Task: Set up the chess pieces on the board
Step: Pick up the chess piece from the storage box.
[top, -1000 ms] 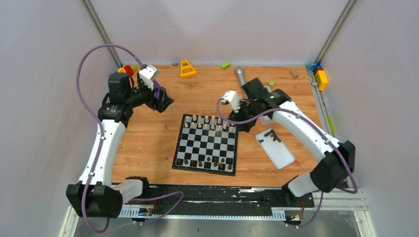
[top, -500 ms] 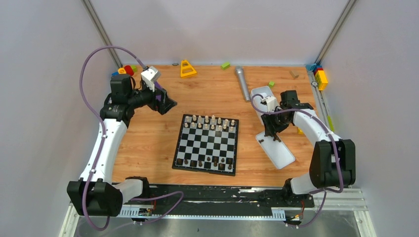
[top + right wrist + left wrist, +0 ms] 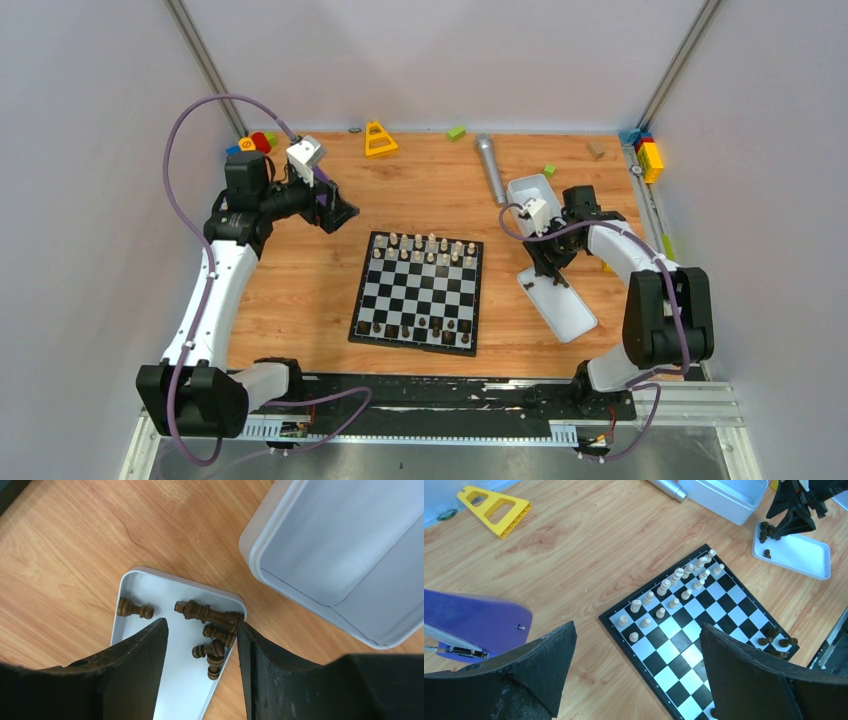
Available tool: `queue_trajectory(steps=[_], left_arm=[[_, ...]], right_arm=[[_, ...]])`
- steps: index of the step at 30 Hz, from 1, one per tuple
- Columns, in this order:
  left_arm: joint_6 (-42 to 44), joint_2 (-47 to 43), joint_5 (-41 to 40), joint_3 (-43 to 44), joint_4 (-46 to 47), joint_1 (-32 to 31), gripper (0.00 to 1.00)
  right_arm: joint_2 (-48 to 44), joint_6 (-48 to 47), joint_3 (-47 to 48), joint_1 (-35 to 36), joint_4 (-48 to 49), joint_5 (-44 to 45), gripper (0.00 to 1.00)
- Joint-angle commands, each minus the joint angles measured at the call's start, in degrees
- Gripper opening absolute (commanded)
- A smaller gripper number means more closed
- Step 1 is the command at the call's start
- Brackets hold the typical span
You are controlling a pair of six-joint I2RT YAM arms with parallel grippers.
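I will turn my right gripper slightly and lower onto the long dark piece's head end, which juts clear of the bunched pieces.
The board (image 3: 418,290) lies mid-table, with cream chess pieces (image 3: 425,247) in its two far rows and dark brown ones (image 3: 420,328) along its near edge. My right gripper (image 3: 548,272) hangs low over the far end of a flat white tray (image 3: 572,312). Its jaws are open and hold nothing. Several dark pieces (image 3: 212,625) lie on their sides in the tray (image 3: 185,680), between and just ahead of the right gripper (image 3: 201,623). My left gripper (image 3: 638,627) is wide open and empty, raised over the wood left of the board (image 3: 704,630).
A deep white bin (image 3: 530,192) stands just behind the tray, and a silver cylinder (image 3: 489,168) lies beside it. A yellow triangle frame (image 3: 379,138), green blocks (image 3: 456,131) and coloured blocks (image 3: 648,155) lie along the back and right edges.
My right arm has swung from the board's far right corner over to the tray and come down close to the dark pieces, its jaws widening. The left arm has barely moved.
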Motion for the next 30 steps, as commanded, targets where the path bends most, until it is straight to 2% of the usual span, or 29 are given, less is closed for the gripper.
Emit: queue_trajectory(steps=[1, 16, 24, 30], left_arm=[[-0.2, 0.0, 1.1, 0.0, 1.9, 0.6, 1.0], [0.0, -0.4, 0.9, -0.3, 2.0, 0.6, 1.0], [-0.1, -0.4, 1.1, -0.3, 2.2, 0.6, 1.0], [-0.2, -0.5, 1.1, -0.4, 2.1, 0.6, 1.0]], right_arm=[[2.1, -4.1, 2.1, 0.0, 0.8, -2.0, 0.54], [4.5, -5.0, 1.2, 1.1, -2.0, -3.5, 0.46], [4.2, -7.0, 0.3, 1.3, -3.7, -0.1, 0.41], [4.1, -9.2, 1.4, 1.6, -5.2, 1.8, 0.45]])
